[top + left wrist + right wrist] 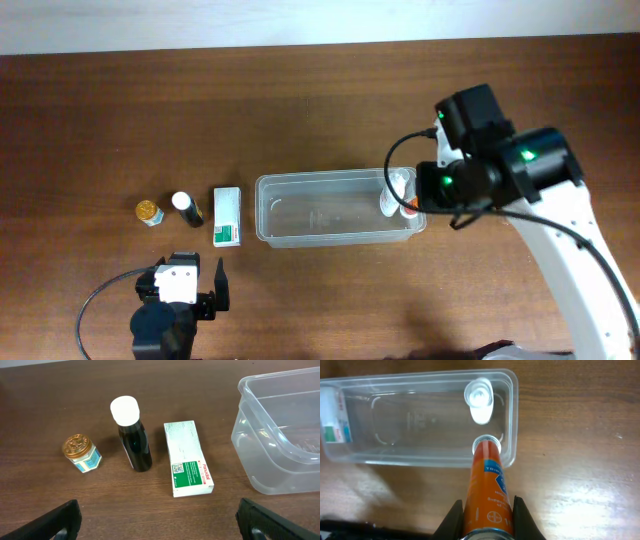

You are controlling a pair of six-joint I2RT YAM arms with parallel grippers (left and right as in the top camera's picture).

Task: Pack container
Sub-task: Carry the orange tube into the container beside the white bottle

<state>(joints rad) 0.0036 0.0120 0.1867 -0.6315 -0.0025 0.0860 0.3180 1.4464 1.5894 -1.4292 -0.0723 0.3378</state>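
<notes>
I need to lower my right gripper to the free part of the bottom point(403, 220) point(489, 435) beside the white capped object at the container's end, and then let go of the orange tube inside.
The clear plastic container point(300, 235) lies mid-table; it also shows in the right wrist view point(420, 457) and the left wrist view point(260, 477). My right gripper point(487, 510) is shut on an orange tube point(487, 482), whose far end is over the container's right-end rim. A small white capped object point(480, 400) sits inside the container at that end. My left gripper point(160, 520) is open and empty, low over the table in front of a white-and-green box point(187, 457), a dark bottle with a white cap point(132, 435) and a gold-lidded jar point(80, 452).
In the overhead view the box point(227, 215), dark bottle point(187, 208) and jar point(149, 212) stand in a row left of the container. The right arm point(520, 170) reaches in from the right. A black cable point(100, 300) trails by the left gripper point(185, 290).
</notes>
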